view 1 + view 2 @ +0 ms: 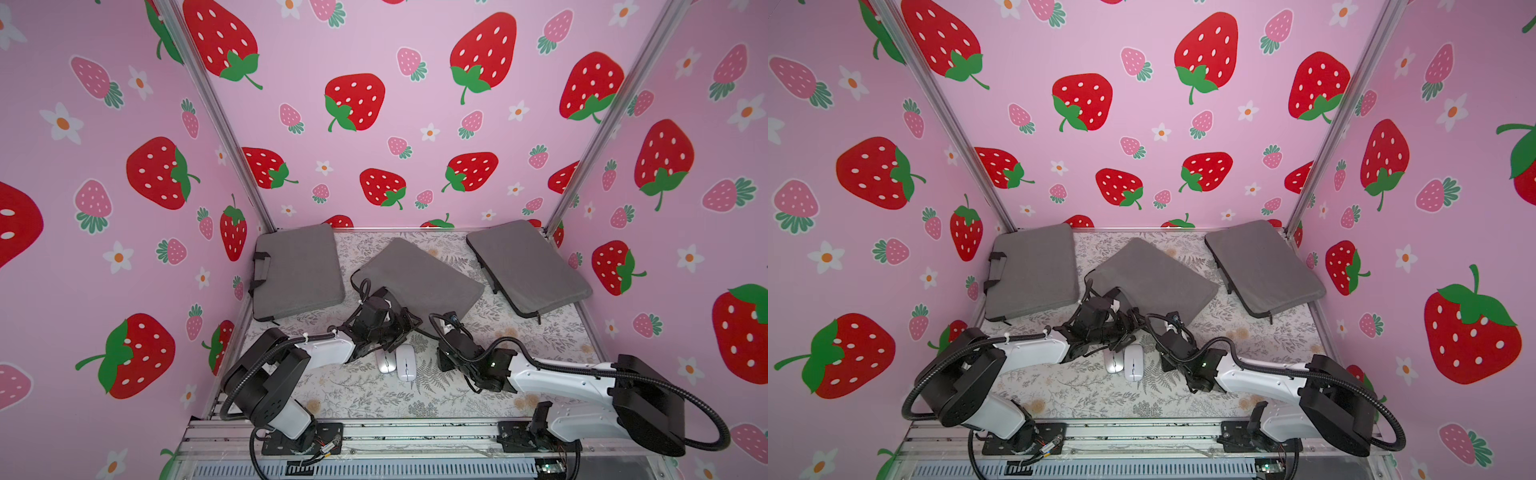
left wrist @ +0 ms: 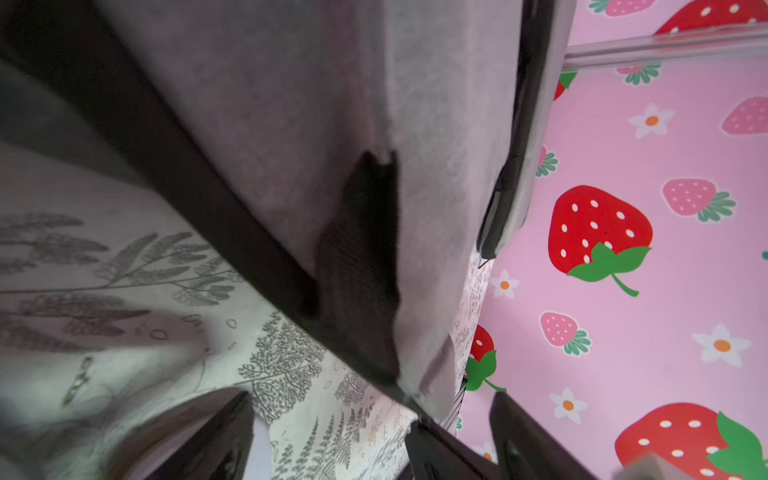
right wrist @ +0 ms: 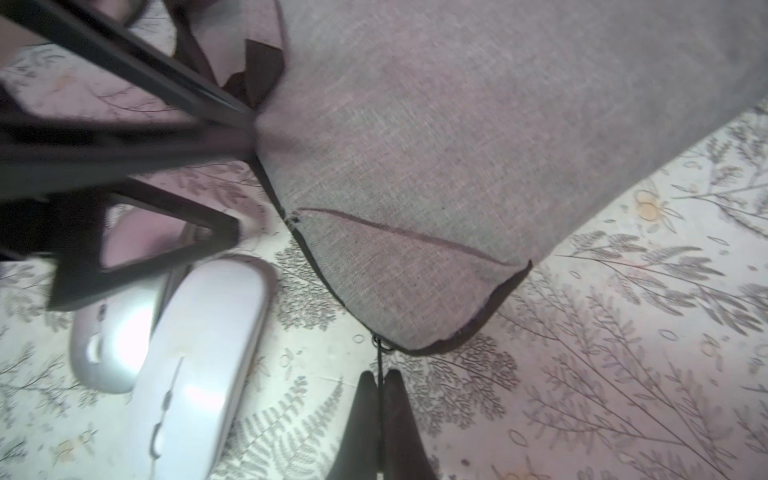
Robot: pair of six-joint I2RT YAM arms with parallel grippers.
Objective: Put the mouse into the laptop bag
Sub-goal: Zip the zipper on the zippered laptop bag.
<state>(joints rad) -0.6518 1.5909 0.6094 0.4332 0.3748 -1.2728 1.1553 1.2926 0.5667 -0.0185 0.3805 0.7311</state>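
My right gripper draws the pull (image 3: 377, 357) around the bag's near corner, away from the mice, to the zipper's end (image 3: 520, 273) next, then releases it. The slider is short of there.
Two mice lie side by side on the floral table in both top views: a white mouse (image 1: 406, 363) (image 1: 1133, 363) (image 3: 199, 365) and a silver mouse (image 1: 385, 361) (image 1: 1113, 362) (image 3: 112, 332). Just behind them is the middle grey laptop bag (image 1: 419, 278) (image 1: 1154, 274) (image 3: 457, 124), its near end raised off the table. My left gripper (image 2: 332, 415) (image 1: 399, 328) is open at that raised end, the bag's edge (image 2: 415, 390) beside one finger, over the silver mouse. My right gripper (image 3: 378, 386) is shut on the thin black zipper pull (image 3: 377, 357) at the bag's near corner.
Two more grey laptop bags lie flat, one at the back left (image 1: 297, 270) and one at the back right (image 1: 528, 266). Strawberry-print walls close in three sides. A metal rail (image 1: 374, 432) runs along the front edge by both arm bases.
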